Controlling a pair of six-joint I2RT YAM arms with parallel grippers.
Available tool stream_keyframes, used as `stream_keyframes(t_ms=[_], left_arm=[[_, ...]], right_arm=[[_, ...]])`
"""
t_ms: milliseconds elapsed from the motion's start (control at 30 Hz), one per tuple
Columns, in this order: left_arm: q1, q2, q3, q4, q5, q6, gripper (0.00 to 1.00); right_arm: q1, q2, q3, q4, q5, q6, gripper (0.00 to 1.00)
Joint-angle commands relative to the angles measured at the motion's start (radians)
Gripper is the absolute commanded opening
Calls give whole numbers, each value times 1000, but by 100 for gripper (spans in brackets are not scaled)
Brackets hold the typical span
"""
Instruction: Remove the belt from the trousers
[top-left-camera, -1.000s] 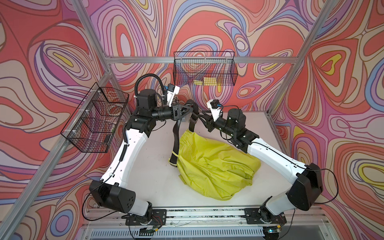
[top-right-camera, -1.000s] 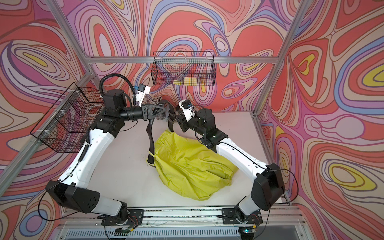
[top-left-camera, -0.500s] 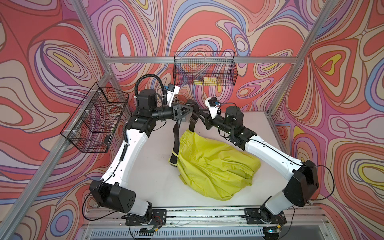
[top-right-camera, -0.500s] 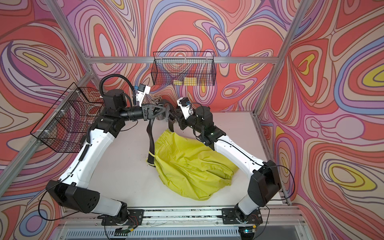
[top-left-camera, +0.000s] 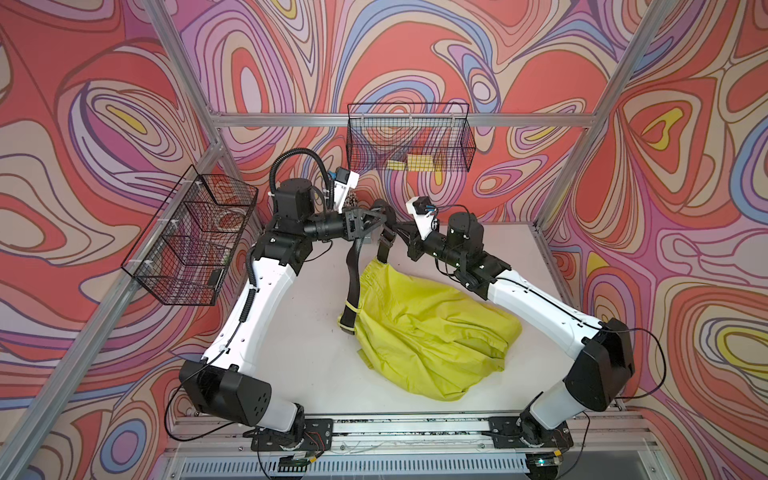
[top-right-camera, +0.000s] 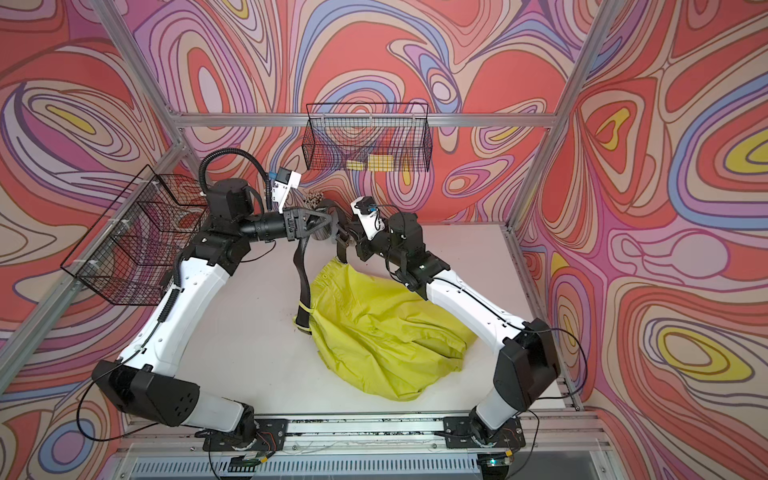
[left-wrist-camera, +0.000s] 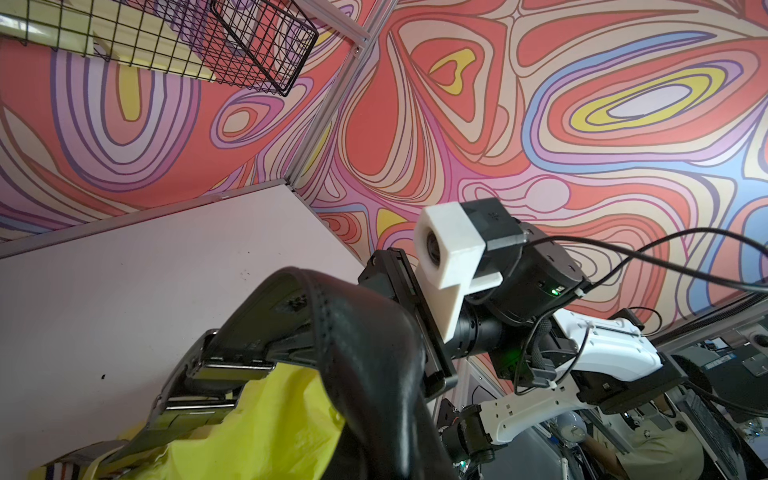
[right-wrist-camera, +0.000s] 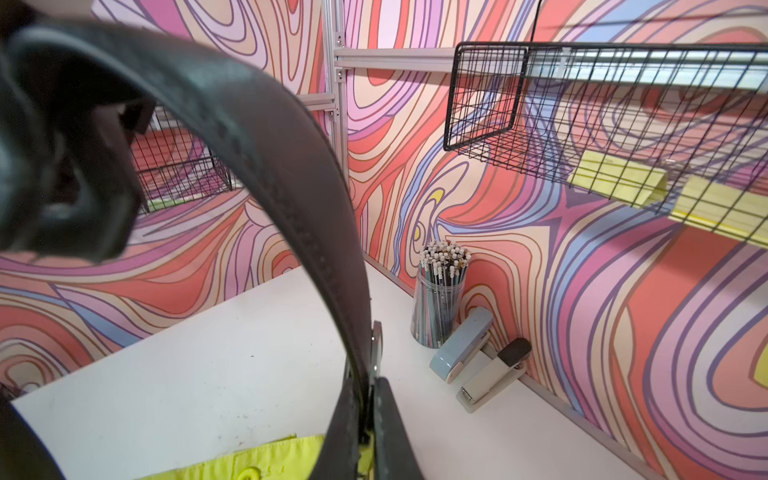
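The strap is still in the yellow loop (top-left-camera: 352, 307) below my left gripper, which next needs to pull up, then lower toward that loop and release.
The yellow-green trousers (top-left-camera: 432, 336) lie crumpled on the white table (top-left-camera: 291, 332). The black belt (top-left-camera: 353, 274) hangs from my left gripper (top-left-camera: 379, 219), which is shut on it high over the back of the table. The belt drops through a yellow loop at the waistband. From the left gripper it arches over to my right gripper (top-left-camera: 394, 236), which is shut on the strap (right-wrist-camera: 291, 174) close to the metal buckle (right-wrist-camera: 376, 345). In the left wrist view the belt (left-wrist-camera: 365, 353) hides my own jaws. The buckle (left-wrist-camera: 216, 374) sits over the trousers (left-wrist-camera: 257, 432).
A wire basket (top-left-camera: 409, 141) with yellow pads hangs on the back wall and another basket (top-left-camera: 191, 241) on the left wall. A cup of pencils (right-wrist-camera: 440, 299) and two staplers (right-wrist-camera: 461, 349) stand at the back edge of the table, behind the grippers.
My right gripper has moved left towards the left gripper and closed on the belt. The left arm has held still with the belt.
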Motion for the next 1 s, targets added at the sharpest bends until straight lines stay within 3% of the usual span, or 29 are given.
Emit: stream_keyframes(t_ms=[0,967], left_arm=[[3,-27,66,80,48,-15,0],[6,-79,83,247,102,-18,0]], right_arm=[[-2,54,-40,-33,26,-5,2],[-42,237,-86,-72,-18,42,11]])
